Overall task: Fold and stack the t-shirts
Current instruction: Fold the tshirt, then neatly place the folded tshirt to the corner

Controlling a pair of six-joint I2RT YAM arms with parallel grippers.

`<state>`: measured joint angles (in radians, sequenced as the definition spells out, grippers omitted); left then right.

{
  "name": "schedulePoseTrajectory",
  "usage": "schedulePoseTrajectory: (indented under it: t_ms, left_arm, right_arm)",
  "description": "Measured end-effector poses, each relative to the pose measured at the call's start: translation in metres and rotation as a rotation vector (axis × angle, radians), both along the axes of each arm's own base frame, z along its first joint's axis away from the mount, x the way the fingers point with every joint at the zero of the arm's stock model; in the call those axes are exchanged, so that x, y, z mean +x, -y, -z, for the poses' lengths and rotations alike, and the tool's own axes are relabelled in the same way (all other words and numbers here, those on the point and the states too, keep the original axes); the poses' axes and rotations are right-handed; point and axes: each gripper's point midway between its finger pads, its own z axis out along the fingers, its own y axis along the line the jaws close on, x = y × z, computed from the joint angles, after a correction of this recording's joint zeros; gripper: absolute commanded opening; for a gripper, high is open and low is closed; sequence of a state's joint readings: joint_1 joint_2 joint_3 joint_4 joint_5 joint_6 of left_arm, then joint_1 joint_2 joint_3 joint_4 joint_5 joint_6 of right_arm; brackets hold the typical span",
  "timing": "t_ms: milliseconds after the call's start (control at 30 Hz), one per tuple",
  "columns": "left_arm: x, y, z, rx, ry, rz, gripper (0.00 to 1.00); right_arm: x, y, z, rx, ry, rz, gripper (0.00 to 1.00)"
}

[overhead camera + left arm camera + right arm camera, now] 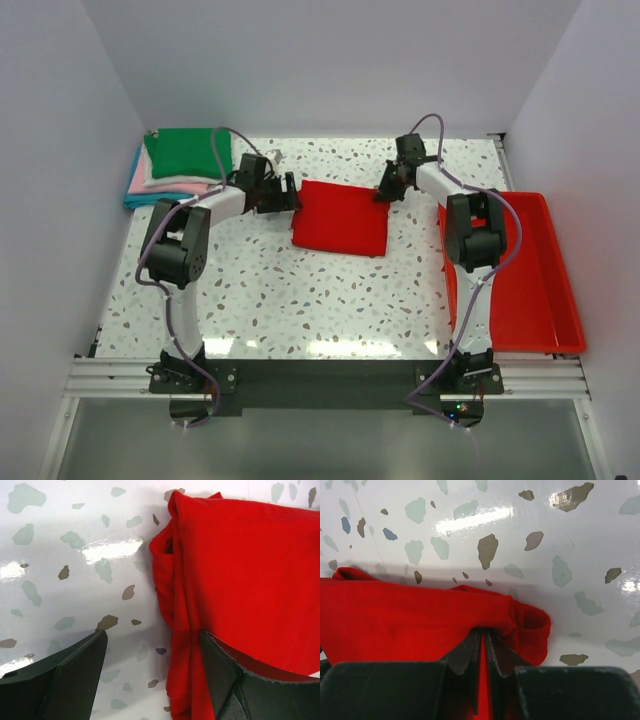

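Observation:
The left gripper shifts over the red t-shirt's bunched edge and closes next. The t-shirt's edge lies toward the right in the left wrist view, crowding one finger.
The red t-shirt (340, 218) lies partly folded in the far middle of the table. My left gripper (291, 194) is open at the shirt's far left corner. In the left wrist view its jaws (152, 636) straddle the shirt's bunched edge (182, 610), with one finger on the bare table and the other over the cloth. My right gripper (386, 190) is at the far right corner, shut on the shirt's edge (395, 615). The cloth is pinched between its fingertips (483, 632). A stack of folded shirts, green (188, 152) on top of pink, white and blue, sits at the far left.
A rigid red tray (540, 300) stands along the table's right side, beside the right arm. White walls close in the far, left and right sides. The speckled table (300, 290) stretches in front of the shirt.

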<state>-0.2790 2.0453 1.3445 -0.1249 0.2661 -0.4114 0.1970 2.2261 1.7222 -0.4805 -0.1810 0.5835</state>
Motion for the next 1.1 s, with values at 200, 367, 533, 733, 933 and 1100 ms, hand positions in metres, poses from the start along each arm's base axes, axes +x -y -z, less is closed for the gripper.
schedulePoseTrajectory:
  t_ms: [200,367,533,733,933,1100]
  left_arm:
    - [0.000,0.015,-0.003,-0.084,0.010,0.041,0.80]
    - [-0.001,0.020,-0.003,-0.141,0.004,0.036,0.77]
    - [-0.003,0.001,-0.004,-0.195,-0.002,-0.036,0.77]
    - [-0.013,-0.019,-0.009,-0.274,0.016,-0.049,0.83]
    - [-0.018,0.000,-0.010,-0.291,0.005,0.016,0.83]
    - [-0.011,0.021,-0.009,-0.278,0.005,0.066,0.83]
  right_arm:
    - [-0.001,-0.003,-0.001,0.019,-0.002,-0.011,0.09]
    - [-0.001,-0.005,-0.002,0.031,-0.003,-0.018,0.09]
    - [-0.002,-0.006,-0.002,0.039,-0.004,-0.023,0.09]
    - [-0.001,-0.006,-0.003,0.040,-0.003,-0.023,0.09]
    - [-0.001,-0.006,-0.003,0.040,-0.002,-0.023,0.08]
    - [-0.002,-0.006,0.000,0.039,-0.005,-0.023,0.08]
